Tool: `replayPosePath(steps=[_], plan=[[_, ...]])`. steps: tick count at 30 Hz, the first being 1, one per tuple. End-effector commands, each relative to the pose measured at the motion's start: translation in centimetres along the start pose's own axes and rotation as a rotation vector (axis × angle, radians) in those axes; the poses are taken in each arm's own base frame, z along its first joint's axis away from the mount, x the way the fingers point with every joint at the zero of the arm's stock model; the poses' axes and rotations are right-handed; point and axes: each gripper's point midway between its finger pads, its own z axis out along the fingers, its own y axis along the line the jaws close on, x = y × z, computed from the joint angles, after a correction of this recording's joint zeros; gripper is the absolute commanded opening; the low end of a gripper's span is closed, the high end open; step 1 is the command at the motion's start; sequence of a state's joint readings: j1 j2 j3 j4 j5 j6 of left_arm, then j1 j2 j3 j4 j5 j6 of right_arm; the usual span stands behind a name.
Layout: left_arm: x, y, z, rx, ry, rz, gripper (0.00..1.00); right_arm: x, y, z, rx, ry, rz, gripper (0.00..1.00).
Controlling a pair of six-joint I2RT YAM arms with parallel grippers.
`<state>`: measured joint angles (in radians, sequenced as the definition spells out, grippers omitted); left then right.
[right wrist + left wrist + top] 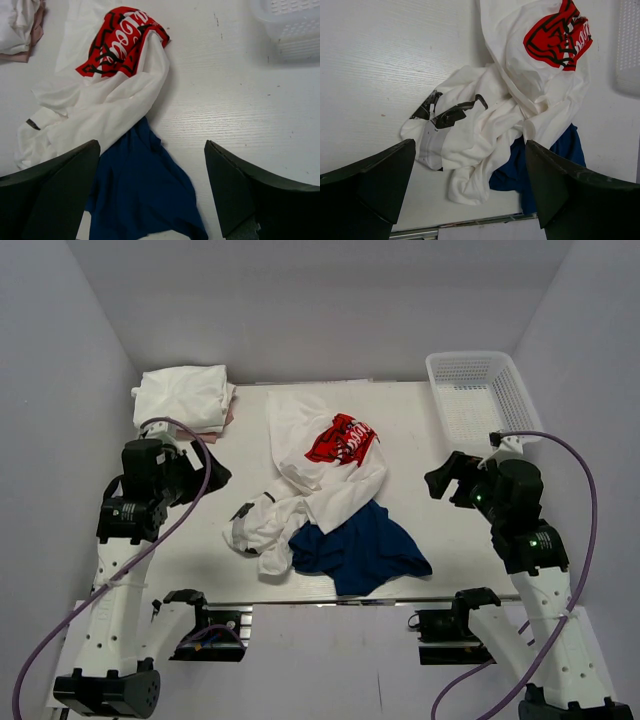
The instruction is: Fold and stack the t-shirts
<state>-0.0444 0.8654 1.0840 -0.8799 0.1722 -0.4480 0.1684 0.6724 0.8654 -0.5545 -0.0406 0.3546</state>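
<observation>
The white tee's red graphic [344, 444] [123, 47] lies below the robot's right gripper and to its left in the top view, so that gripper should move over and down onto it.
A pile of t-shirts lies mid-table: a white tee with a red graphic [342, 440] on top, a crumpled white tee with a black print [262, 522] at its left, and a navy blue tee [362, 550] under them at the front. A folded white tee [183, 397] sits at the back left. My left gripper [212, 478] is open and empty, held above the table left of the pile. My right gripper [443, 480] is open and empty, right of the pile. The pile also shows in the left wrist view [485, 135] and the right wrist view [140, 185].
A white plastic mesh basket [482, 393] stands at the back right corner. White walls close in the table [430, 530] on three sides. The table's front edge runs just below the navy tee.
</observation>
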Motion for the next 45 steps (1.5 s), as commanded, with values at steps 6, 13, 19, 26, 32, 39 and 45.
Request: replayPosePath(steps=[6, 13, 19, 26, 32, 39, 45], plan=[[1.3, 0.6, -1.2, 0.006, -0.04, -0.012, 1.0, -0.8, 1.6, 0.5, -0.102, -0.049, -0.025, 0.9], [2.2, 0.7, -0.6, 0.02, -0.019, -0.014, 1.0, -1.0, 7.4, 3.2, -0.412, 0.095, -0.079, 0.9], [3.0, 1.1, -0.3, 0.008, 0.005, -0.028, 1.0, -0.4, 9.8, 8.8, -0.406, 0.164, -0.118, 0.9], [4.2, 2.1, 0.8, -0.031, 0.063, -0.04, 1.0, 5.7, 11.3, 15.1, -0.24, 0.391, -0.309, 0.9], [4.7, 2.6, 1.2, -0.05, 0.081, -0.044, 1.0, 8.5, 10.7, 19.0, -0.119, 0.397, -0.423, 0.9], [4.8, 2.5, 0.7, -0.056, 0.093, -0.046, 1.0, 7.4, 10.8, 25.4, 0.0, 0.35, -0.472, 0.9], [4.4, 2.5, 0.6, -0.056, 0.071, -0.043, 1.0, 7.5, 10.8, 29.8, 0.1, 0.305, -0.378, 0.9]])
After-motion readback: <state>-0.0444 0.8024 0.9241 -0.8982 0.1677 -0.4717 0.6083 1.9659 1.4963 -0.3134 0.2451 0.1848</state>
